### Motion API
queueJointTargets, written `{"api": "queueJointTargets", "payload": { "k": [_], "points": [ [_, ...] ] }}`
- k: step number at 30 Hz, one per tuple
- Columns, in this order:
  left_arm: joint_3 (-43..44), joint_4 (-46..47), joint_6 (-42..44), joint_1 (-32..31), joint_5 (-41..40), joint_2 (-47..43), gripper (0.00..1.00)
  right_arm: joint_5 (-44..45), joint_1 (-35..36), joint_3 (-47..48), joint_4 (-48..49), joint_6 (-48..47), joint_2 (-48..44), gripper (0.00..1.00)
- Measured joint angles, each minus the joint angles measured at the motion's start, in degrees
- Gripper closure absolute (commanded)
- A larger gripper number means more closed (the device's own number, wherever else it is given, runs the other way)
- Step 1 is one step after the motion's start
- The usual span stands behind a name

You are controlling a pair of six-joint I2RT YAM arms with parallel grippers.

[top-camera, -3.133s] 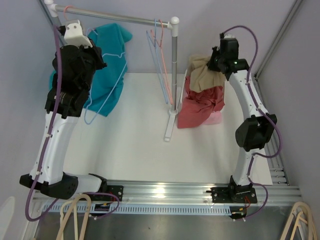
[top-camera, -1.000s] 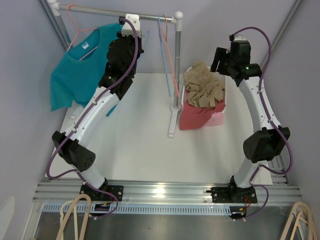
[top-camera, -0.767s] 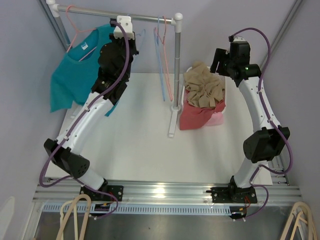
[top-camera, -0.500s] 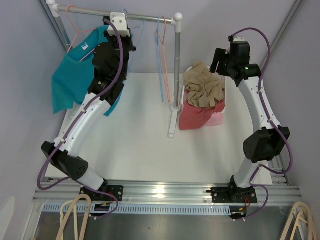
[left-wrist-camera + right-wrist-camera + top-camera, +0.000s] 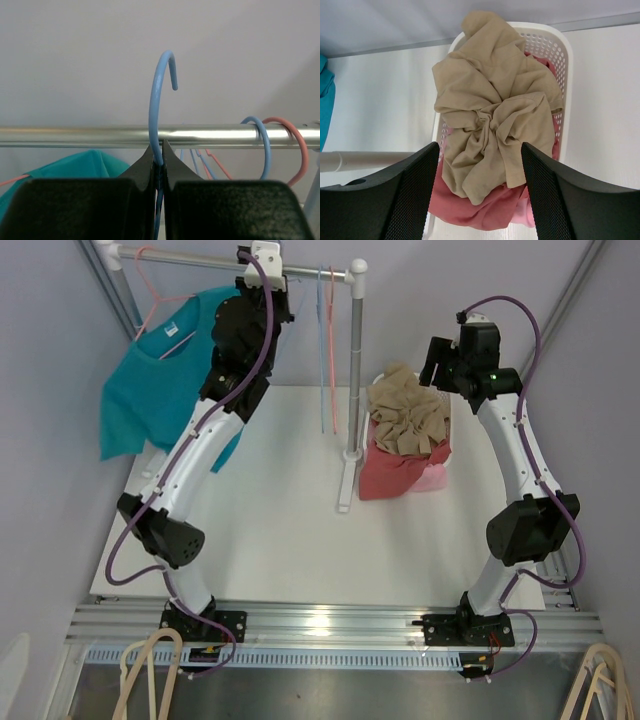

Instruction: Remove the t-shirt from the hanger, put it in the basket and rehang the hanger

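Note:
I will move my left gripper toward the spare hangers and lower the hook of the blue hanger onto the bar [image 5: 200, 262].
A teal t-shirt [image 5: 150, 390] hangs on a pink hanger [image 5: 160, 305] at the left end of the metal rail [image 5: 200, 262]. My left gripper [image 5: 264, 262] is raised to the rail just right of the shirt. In the left wrist view this gripper [image 5: 158, 146] is shut on the neck of a bare blue hanger [image 5: 156, 95]. The hanger's hook rises above the rail [image 5: 75, 135], and a corner of the t-shirt [image 5: 85, 165] shows low left. My right gripper [image 5: 440, 358] hovers open above a tan shirt [image 5: 495, 100] and holds nothing.
The tan shirt tops a white basket [image 5: 565, 55] of red and pink clothes [image 5: 395, 468] right of the rack's post [image 5: 352, 370]. A spare blue hanger [image 5: 257, 145] and a spare pink hanger [image 5: 296, 150] hang near the rail's right end. More hangers lie at the near corners [image 5: 150, 670].
My left gripper swung left along the rail with the blue hanger, then back right and a little higher. The right arm rose a little and its gripper opened.

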Motion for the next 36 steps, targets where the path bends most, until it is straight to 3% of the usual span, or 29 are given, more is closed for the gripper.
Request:
{"api": "queueJointTargets", "payload": {
  "k": [19,29,36],
  "points": [
    [2.5,-1.5,0.2,0.0,1.5,7.8,0.99,-1.6,0.0,-2.6,0.9,0.0,0.0,0.28],
    [2.6,-1.2,0.1,0.0,1.6,8.5,0.71,-2.4,0.0,-4.5,1.5,0.1,0.0,0.28],
    [2.2,-4.9,-1.2,0.0,6.4,7.3,0.53,-2.9,0.0,-5.0,2.1,0.3,0.0,0.28]
  ]
}}
